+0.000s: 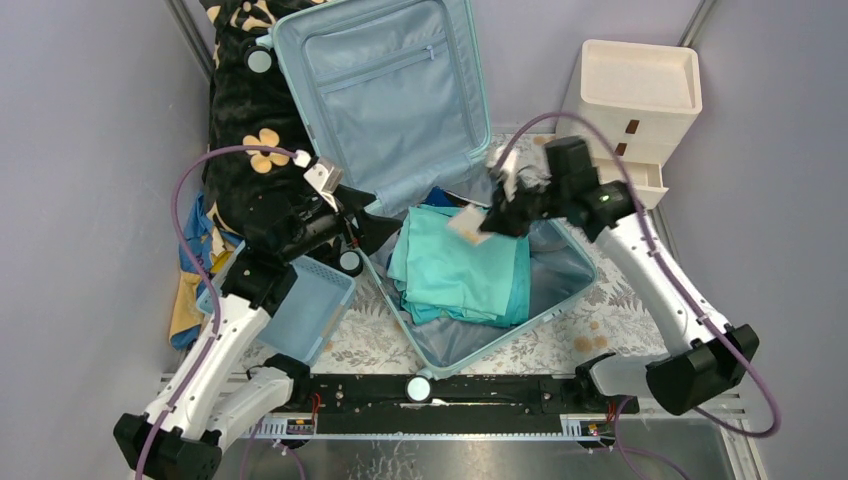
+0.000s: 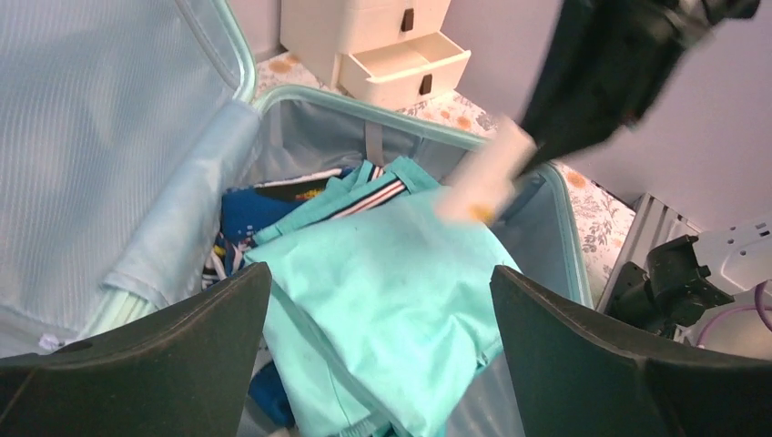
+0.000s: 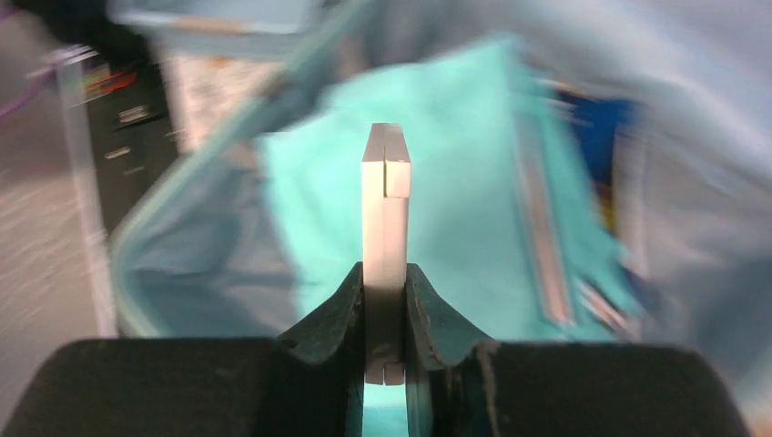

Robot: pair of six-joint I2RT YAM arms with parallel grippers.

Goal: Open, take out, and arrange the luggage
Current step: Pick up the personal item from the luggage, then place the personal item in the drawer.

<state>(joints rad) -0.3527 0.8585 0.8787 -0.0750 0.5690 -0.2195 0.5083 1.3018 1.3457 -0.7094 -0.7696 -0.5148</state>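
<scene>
My right gripper swings to the right in the top view, over the pulled-out drawer (image 1: 634, 174), next and releases the white box (image 1: 466, 226) there, since the drawer stands empty.
The luggage (image 1: 470, 348), a pale aqua suitcase, lies open with its lid (image 1: 390, 90) propped up at the back. Folded teal clothes (image 1: 460, 265) fill the lower half, with dark blue garments (image 2: 238, 211) beneath them. My right gripper (image 1: 492, 220) hovers over the suitcase, shut on a small flat white box (image 1: 466, 226); the right wrist view shows the box (image 3: 385, 196) pinched upright between the fingers (image 3: 385, 273). At the suitcase's left edge my left gripper (image 1: 372, 228) is open, with nothing between its fingers, and in its wrist view the left gripper (image 2: 378, 270) looks down on the teal clothes (image 2: 401, 300).
A cream drawer unit (image 1: 635, 100) stands at the back right with one drawer (image 2: 405, 64) pulled out. A small blue basket (image 1: 305, 310) sits left of the suitcase, by the left arm. Dark floral fabric (image 1: 245, 110) is piled at the back left.
</scene>
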